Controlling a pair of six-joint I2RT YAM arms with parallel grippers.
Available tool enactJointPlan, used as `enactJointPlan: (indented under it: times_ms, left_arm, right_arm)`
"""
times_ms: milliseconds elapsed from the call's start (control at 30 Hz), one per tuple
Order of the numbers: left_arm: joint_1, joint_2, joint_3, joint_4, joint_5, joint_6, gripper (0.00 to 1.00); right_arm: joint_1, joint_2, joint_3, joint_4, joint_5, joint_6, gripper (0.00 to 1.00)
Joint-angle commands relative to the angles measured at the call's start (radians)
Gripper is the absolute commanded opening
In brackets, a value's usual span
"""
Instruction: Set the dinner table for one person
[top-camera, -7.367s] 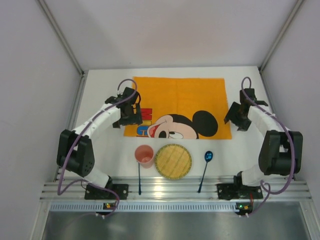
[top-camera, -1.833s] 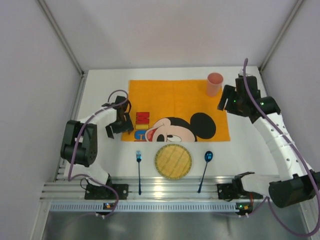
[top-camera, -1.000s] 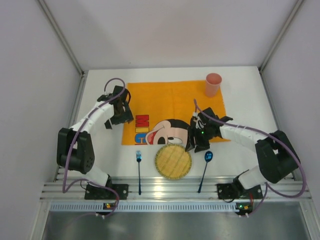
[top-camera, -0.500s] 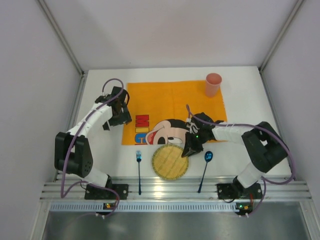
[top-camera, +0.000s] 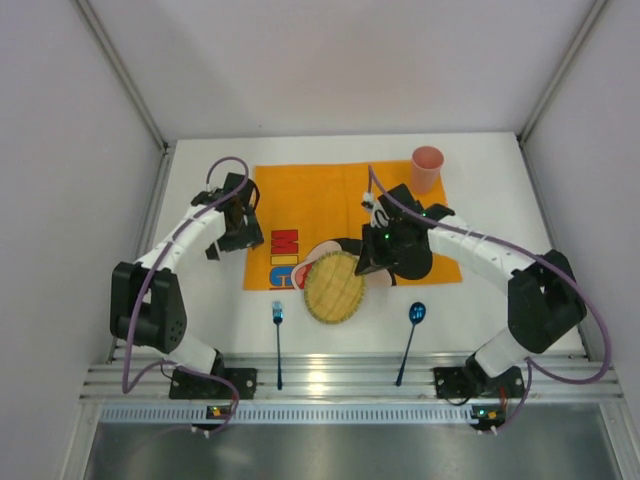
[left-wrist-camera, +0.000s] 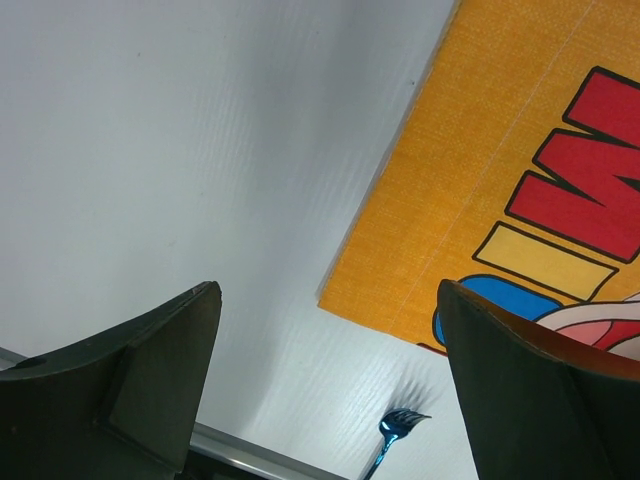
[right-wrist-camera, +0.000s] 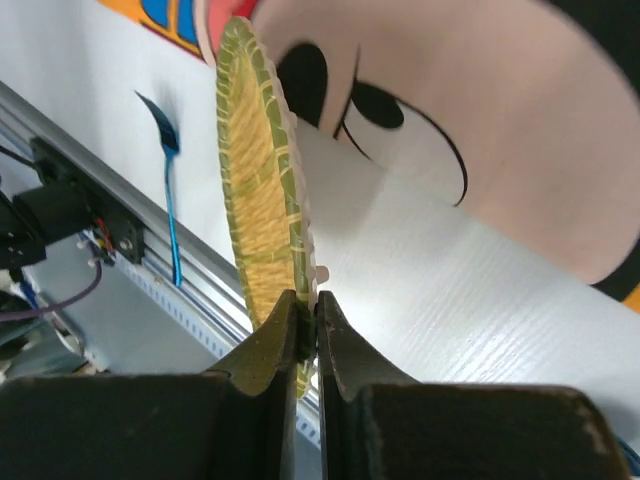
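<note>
The plate (top-camera: 333, 286) still hangs past the placemat's front edge. My right gripper will next carry the plate outward over the middle of the placemat, then lower it and tilt it flat.
The round yellow-green woven plate (top-camera: 333, 286) hangs tilted over the front edge of the orange mouse placemat (top-camera: 320, 195) on the white dinner table (top-camera: 455, 310). My right gripper (top-camera: 366, 268) is shut on the plate's right rim. In the right wrist view the jaws (right-wrist-camera: 308, 300) pinch the rim of the plate (right-wrist-camera: 255, 210), which stands almost on edge. A pink cup (top-camera: 427, 168) stands upright at the placemat's back right corner. My left gripper (top-camera: 232, 240) hovers open and empty over the placemat's left edge (left-wrist-camera: 480, 180).
A blue fork (top-camera: 279, 335) lies on the table left of the plate, also in the left wrist view as the fork (left-wrist-camera: 398, 425). A blue spoon (top-camera: 414, 320) lies to the right. A metal rail (top-camera: 340, 378) runs along the near edge. Grey walls enclose the table.
My right gripper has shut on the plate's rim, lifted it off the table and carried it back and left onto the placemat's front edge. The left arm has barely moved.
</note>
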Motion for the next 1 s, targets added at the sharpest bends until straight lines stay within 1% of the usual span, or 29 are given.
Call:
enactJointPlan:
  times_ms: [0,33,133,200,367,533,567,700,967]
  left_arm:
    - [-0.003,0.011,0.021,0.033,-0.009,0.018,0.95]
    - [-0.003,0.016,0.024,0.034,-0.006,0.018,0.96]
    - [-0.003,0.018,0.050,0.036,-0.011,0.035,0.97]
    - [-0.001,0.018,0.081,0.034,-0.017,0.053,0.96]
    - [0.000,0.027,0.144,0.033,-0.022,0.095,0.97]
    - [0.013,0.060,0.174,0.046,-0.026,0.133,0.97]
    - [0.017,0.065,0.182,0.051,-0.025,0.144,0.97]
    - [0.040,0.094,0.200,0.059,-0.006,0.162,0.97]
    - [0.069,0.146,0.239,0.071,0.021,0.185,0.97]
  right_arm:
    - [0.004,-0.021,0.195,-0.128,0.099,-0.048,0.00]
    - [0.000,-0.007,0.259,-0.138,0.111,-0.050,0.00]
    - [-0.030,0.062,0.356,-0.153,0.157,-0.044,0.00]
    - [-0.066,0.123,0.394,-0.152,0.159,-0.025,0.00]
    - [-0.131,0.282,0.554,-0.153,0.187,0.001,0.00]
    - [-0.149,0.407,0.690,-0.162,0.208,-0.005,0.00]
    - [-0.154,0.439,0.700,-0.170,0.225,-0.007,0.00]
    - [-0.160,0.479,0.701,-0.178,0.277,-0.019,0.00]
    - [-0.165,0.528,0.557,-0.182,0.424,-0.019,0.00]
